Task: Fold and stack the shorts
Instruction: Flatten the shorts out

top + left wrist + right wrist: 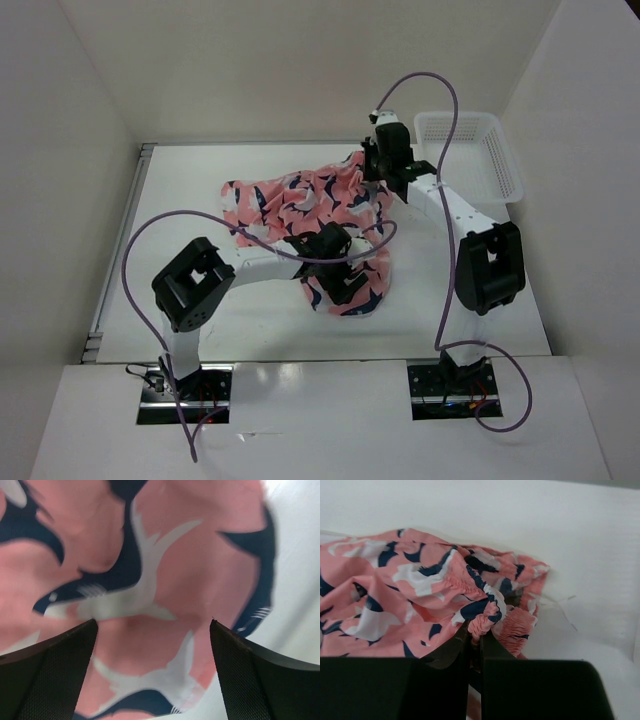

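Observation:
The shorts lie crumpled, so my right gripper should next pull the gathered waistband back and down to the table and release it.
The salmon-pink shorts with navy and white fish shapes lie crumpled across the middle of the table. My right gripper is shut on the gathered elastic waistband at the shorts' far right end. My left gripper is open and hovers close over the near hem of the shorts, its fingers wide apart with the fabric edge between and below them. The left arm hides part of the cloth.
A white plastic mesh basket stands at the far right of the white table, just behind the right arm. White walls close in the table on three sides. Purple cables loop over both arms.

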Robot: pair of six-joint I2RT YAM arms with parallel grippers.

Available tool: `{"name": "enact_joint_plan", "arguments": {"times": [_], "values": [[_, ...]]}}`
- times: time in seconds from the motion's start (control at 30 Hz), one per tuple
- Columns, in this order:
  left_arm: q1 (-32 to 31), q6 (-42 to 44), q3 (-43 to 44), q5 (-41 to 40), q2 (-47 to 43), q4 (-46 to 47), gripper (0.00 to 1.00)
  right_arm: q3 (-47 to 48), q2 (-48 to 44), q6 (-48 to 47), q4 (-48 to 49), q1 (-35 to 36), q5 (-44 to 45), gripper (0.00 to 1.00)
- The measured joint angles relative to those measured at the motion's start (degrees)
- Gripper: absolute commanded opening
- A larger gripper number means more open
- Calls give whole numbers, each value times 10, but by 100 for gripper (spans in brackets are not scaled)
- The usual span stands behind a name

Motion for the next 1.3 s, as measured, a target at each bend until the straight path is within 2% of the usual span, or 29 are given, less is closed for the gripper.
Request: {"name": "enact_joint_plan", "arguments": {"times": [0.13,0.23,0.27,0.3,0.33,0.53,0.67,0.77,0.93,1.0,1.07,1.13,1.17,1.2,1.23,1.3], "values": [[-14,-4,2,-15,5,12,81,-34,-7,4,2,-18,-3,0],[-17,-2,4,-32,12,22,43,-47,-14,7,3,-23,-3,0],[-17,-4,7,-39,16,26,28,-50,-18,7,3,-23,-3,0],[-17,-2,11,-45,21,31,7,-52,-22,7,3,-25,-5,0],[-16,-6,15,-50,25,34,1,-53,-27,8,3,-26,-7,0],[-17,-5,17,-64,27,39,0,-53,-58,3,5,-33,-12,0],[-2,-5,-1,-104,15,50,0,-56,-67,-7,7,-35,-17,0],[69,-5,-22,-137,-2,50,0,-73,-76,-16,8,-36,-21,0],[259,-5,-30,-205,-9,47,0,-101,-86,-23,7,-40,-49,0],[311,-5,-35,-224,-17,41,0,-114,-87,-22,6,-40,-81,0],[333,-5,-35,-229,-29,35,0,-130,-88,-21,6,-38,-112,0],[335,-5,-35,-229,-47,18,11,-154,-92,-21,6,-38,-135,0],[334,-4,-35,-224,-60,7,21,-167,-96,-22,6,-39,-143,0],[331,-3,-35,-220,-74,-7,50,-178,-99,-22,5,-40,-152,0],[328,0,-35,-212,-89,-18,63,-188,-102,-23,4,-40,-160,0],[322,-2,-36,-193,-126,-46,73,-209,-111,-26,3,-40,-174,0]]}}
